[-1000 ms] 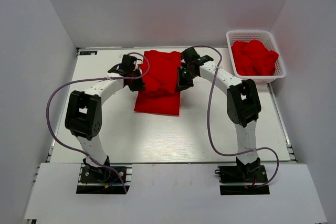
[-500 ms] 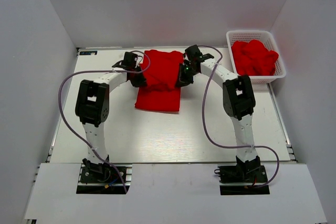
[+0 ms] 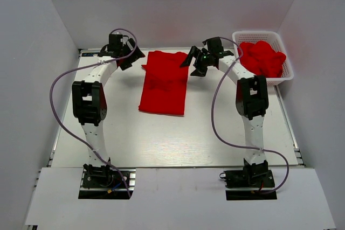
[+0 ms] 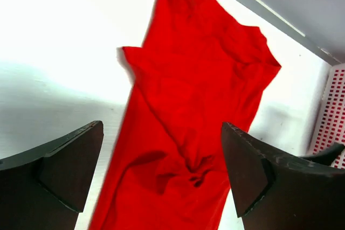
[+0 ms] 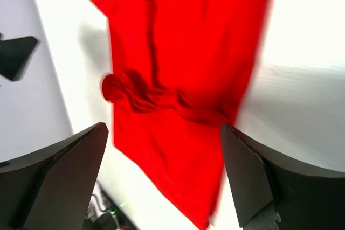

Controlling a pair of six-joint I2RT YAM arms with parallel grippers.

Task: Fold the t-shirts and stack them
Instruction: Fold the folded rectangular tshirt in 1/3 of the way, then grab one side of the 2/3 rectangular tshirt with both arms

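Next, the right gripper draws back and down onto the folded t-shirt's near corner on the basket's side [image 3: 183,114] [image 5: 203,223] and closes there, because the folded t-shirt's near edge lies flat and uncovered.
One red t-shirt [image 3: 163,82] lies on the white table as a long folded strip, wrinkled near its far end. More red t-shirts [image 3: 261,57] are heaped in the basket. My left gripper [image 3: 132,57] hovers off the strip's far left corner, open and empty. My right gripper [image 3: 193,64] hovers off the far right corner, also open and empty. In the left wrist view the t-shirt [image 4: 199,106] runs beneath the open gripper [image 4: 161,171], and a crumpled fold shows between the fingers. The right wrist view shows the same t-shirt [image 5: 183,79] under the open gripper [image 5: 161,176].
A white lattice basket [image 3: 256,33] stands at the back right corner, close to the right arm's elbow; its wall [image 4: 337,111] shows in the left wrist view. Grey walls enclose the table on three sides. Purple cables loop beside both arms.
Both grippers have opened and let go of the t-shirt, then pulled outward and toward the back wall. The released cloth has settled flat into a strip about as long as before.
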